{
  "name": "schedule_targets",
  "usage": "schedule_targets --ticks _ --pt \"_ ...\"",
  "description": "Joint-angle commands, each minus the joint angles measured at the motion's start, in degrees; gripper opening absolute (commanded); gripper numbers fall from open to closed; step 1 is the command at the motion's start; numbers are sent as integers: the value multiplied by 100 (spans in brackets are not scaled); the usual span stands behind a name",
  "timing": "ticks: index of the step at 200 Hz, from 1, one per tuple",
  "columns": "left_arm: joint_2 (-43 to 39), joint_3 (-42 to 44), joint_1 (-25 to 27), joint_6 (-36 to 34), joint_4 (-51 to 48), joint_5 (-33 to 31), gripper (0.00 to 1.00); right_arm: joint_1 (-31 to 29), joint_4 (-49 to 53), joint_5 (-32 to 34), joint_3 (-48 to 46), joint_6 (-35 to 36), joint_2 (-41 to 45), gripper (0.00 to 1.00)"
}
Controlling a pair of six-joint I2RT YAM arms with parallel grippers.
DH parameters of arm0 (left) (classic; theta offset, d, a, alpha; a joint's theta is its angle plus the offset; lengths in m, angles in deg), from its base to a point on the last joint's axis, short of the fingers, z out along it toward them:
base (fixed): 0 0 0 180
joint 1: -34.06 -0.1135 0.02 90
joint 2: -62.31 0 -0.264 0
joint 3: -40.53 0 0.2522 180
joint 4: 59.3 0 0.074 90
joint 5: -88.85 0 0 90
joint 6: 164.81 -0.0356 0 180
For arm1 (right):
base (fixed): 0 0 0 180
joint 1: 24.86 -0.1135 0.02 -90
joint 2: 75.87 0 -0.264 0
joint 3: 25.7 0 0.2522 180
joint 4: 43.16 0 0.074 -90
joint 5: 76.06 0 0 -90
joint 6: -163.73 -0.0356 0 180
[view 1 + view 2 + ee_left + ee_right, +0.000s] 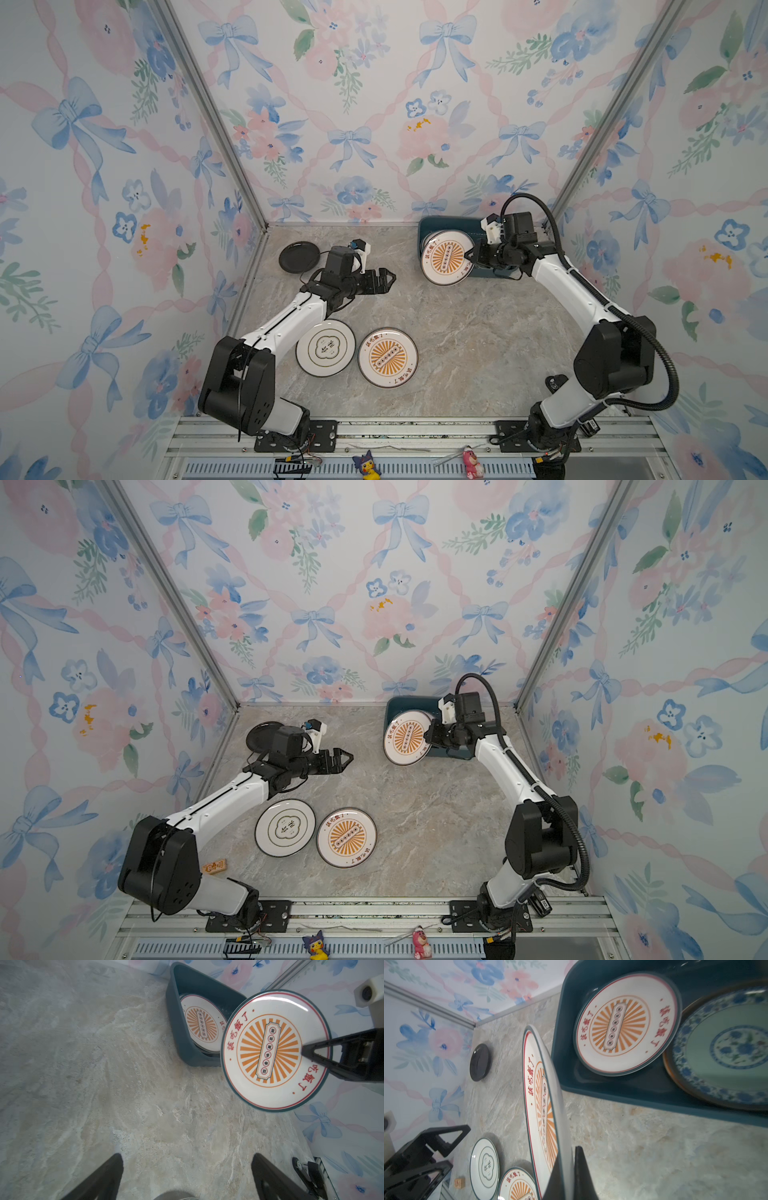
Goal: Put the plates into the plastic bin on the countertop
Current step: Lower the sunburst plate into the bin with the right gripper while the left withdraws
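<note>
My right gripper moves outward and lower next, releasing the white plate's rim atop the sunburst plate inside the bin, since the held plate hangs over the bin's near edge.
My right gripper (473,255) (569,1153) is shut on the rim of a white sunburst plate (446,257) (274,1051), holding it tilted above the near-left edge of the dark teal plastic bin (440,222) (612,1093). Inside the bin lie another sunburst plate (625,1022) and a teal-patterned plate (726,1047). My left gripper (388,280) (187,1156) is open and empty over the bare countertop (457,332). On the countertop rest a cloud-emblem plate (325,348), a sunburst plate (387,358) and a small black plate (299,257).
Wallpapered walls close in the back and both sides. A small wooden block (215,866) lies near the left arm's base. Two small toys (368,465) (471,463) sit on the front rail.
</note>
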Motion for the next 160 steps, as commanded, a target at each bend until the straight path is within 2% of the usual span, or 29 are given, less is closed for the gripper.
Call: schedule_targets --ticks 1,27,69,160 --pt "-106 127 -133 -200 -274 -369 98 438 46 -184 478 -262 -468 0" --pt "-180 179 -231 -182 -285 -407 98 804 -98 -365 1011 -576 -1043 0" --pt "-256 207 -280 -156 -290 -427 98 895 -189 -408 1670 -857 -1856 0" --pt "-235 286 -355 -42 -275 -499 98 886 -830 -704 2057 -1594 -3009 0"
